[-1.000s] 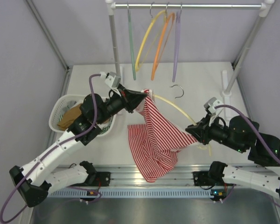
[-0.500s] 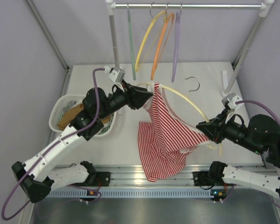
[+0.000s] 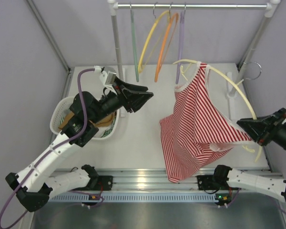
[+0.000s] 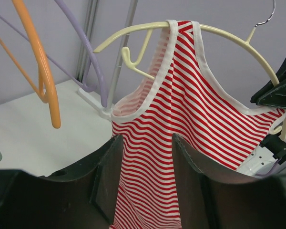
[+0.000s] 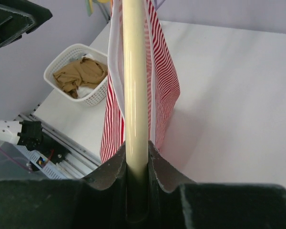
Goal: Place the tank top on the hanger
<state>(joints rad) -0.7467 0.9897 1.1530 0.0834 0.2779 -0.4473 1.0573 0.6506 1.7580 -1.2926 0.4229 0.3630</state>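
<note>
I'll next swing my right gripper's cream hanger outward, hook it on the bar's bare end part (image 3: 248,6), which is outward and free of other hangers, and release.
The red-and-white striped tank top (image 3: 195,124) hangs in the air over the table's right half, its pale straps looped over the cream hanger (image 3: 229,78). My right gripper (image 3: 243,126) is shut on one end of the hanger's arm, seen close up as a cream bar (image 5: 135,71) clamped between the jaws (image 5: 136,145), with striped cloth (image 5: 164,81) on both sides of it. My left gripper (image 3: 145,94) stands open to the left, apart from the garment. In the left wrist view the tank top (image 4: 181,124) shows beyond the open gripper (image 4: 147,138), under the hanger (image 4: 133,31).
A rack rail (image 3: 190,6) at the back carries green (image 3: 134,47), golden-yellow (image 3: 150,40), orange (image 3: 164,45) and purple (image 3: 180,47) hangers. A white basket (image 3: 62,107) holding a tan garment (image 3: 71,119) sits at the left, under my left arm. The rack's right post (image 3: 248,57) is close behind the hanger's hook.
My left gripper has opened, let go of the tank top and drawn back to the left. My right gripper has carried the hanger and tank top up and to the right.
</note>
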